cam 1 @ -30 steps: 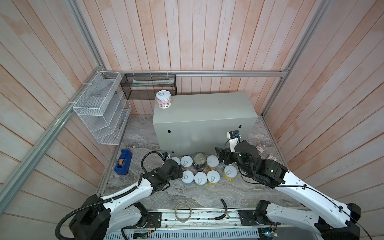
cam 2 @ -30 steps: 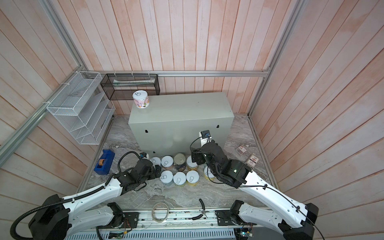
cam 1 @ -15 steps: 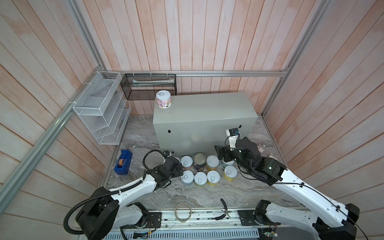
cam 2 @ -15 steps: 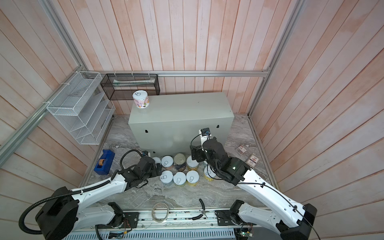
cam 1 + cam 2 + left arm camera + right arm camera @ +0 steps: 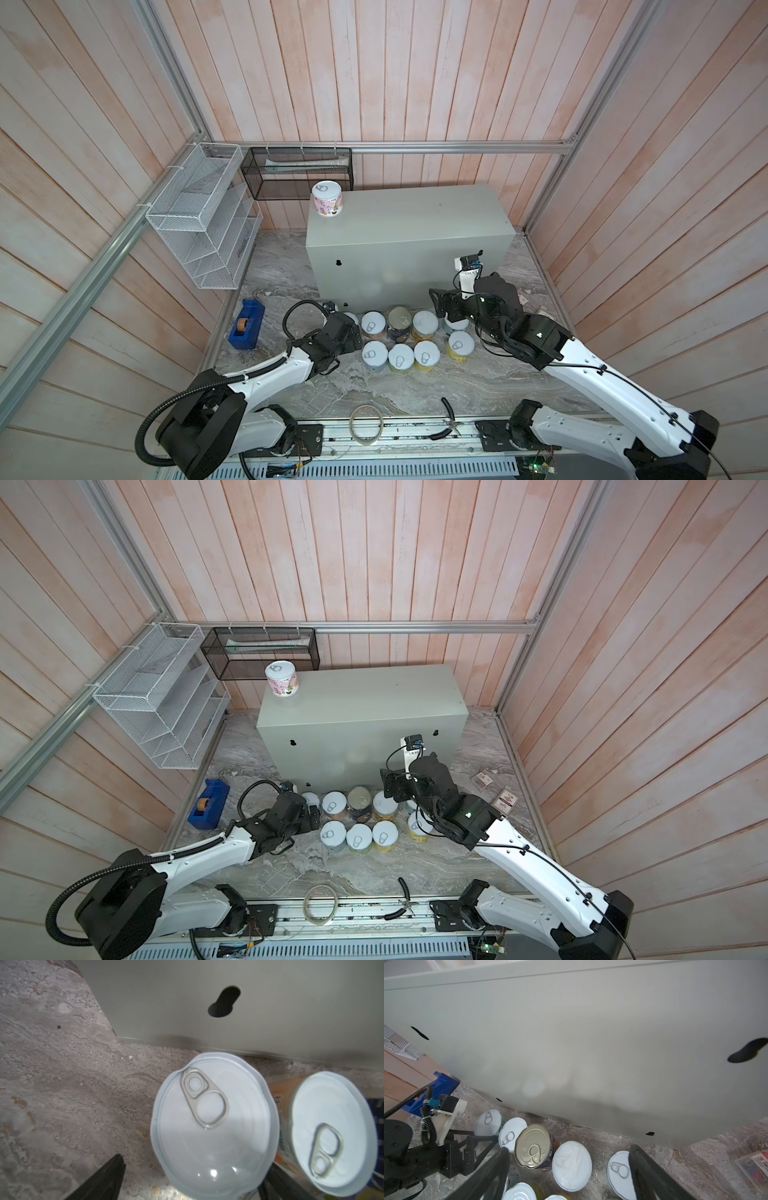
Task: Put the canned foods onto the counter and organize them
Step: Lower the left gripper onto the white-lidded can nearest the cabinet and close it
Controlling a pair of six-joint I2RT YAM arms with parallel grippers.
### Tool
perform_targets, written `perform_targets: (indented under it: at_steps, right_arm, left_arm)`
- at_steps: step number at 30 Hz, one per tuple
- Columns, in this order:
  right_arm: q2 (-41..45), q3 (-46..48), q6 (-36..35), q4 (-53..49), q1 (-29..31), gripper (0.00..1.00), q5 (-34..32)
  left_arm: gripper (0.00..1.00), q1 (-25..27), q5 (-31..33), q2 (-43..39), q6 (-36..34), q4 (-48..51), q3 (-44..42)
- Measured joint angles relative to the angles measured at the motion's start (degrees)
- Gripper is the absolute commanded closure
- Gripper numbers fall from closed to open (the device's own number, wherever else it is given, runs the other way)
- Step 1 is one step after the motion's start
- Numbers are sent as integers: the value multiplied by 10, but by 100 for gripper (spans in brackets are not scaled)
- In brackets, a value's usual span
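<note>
I will next reach outward and down with my left gripper to straddle the back-row can nearest the tape dispenser (image 5: 310, 798) (image 5: 216, 1120), because most of the can is outward of and below my left gripper.
The counter (image 5: 409, 232) (image 5: 361, 712) is a pale grey-green box; one pink-labelled can (image 5: 327, 200) (image 5: 282, 679) stands on its far left corner. Several canned foods (image 5: 401, 357) stand in two rows on the marble floor before it, among them a dark navy can (image 5: 399, 321) (image 5: 532, 1146) and a white-lidded can (image 5: 572, 1165). My left gripper (image 5: 352, 328) (image 5: 191, 1180) is open, its fingers either side of the leftmost back-row can (image 5: 214, 1126), with a gap on one side. My right gripper (image 5: 439, 302) (image 5: 570, 1159) hangs open above the right-hand cans, holding nothing.
A blue tape dispenser (image 5: 246, 324) sits on the floor at the left. A white wire rack (image 5: 203, 216) and a black mesh basket (image 5: 299, 172) hang on the walls. A tape ring (image 5: 365, 424) and pliers (image 5: 446, 419) lie at the front; small clear plastic boxes (image 5: 505, 800) lie at the right.
My left gripper has crept forward around the leftmost back-row can. My right gripper has shifted slightly towards the counter's front. No can has moved.
</note>
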State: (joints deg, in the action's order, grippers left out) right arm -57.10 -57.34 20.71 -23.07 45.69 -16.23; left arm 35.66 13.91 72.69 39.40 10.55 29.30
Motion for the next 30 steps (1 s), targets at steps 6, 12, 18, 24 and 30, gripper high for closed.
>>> perform_targets:
  at_steps: [6,12,18,24,30]
  right_arm:
    - [4,3,3,8,-7,12,4]
    - [4,3,3,8,-9,12,7]
    - [4,3,3,8,-9,12,7]
    - [4,11,3,17,-10,12,7]
    - [5,23,3,21,-13,12,7]
  left_arm:
    - [2,-13,-2,46,-16,-14,13]
    - [2,-26,0,80,-28,-40,28]
    - [4,-27,7,116,-40,-57,59]
    - [8,-28,16,129,-45,-62,62]
    - [17,-28,28,134,-42,-62,62]
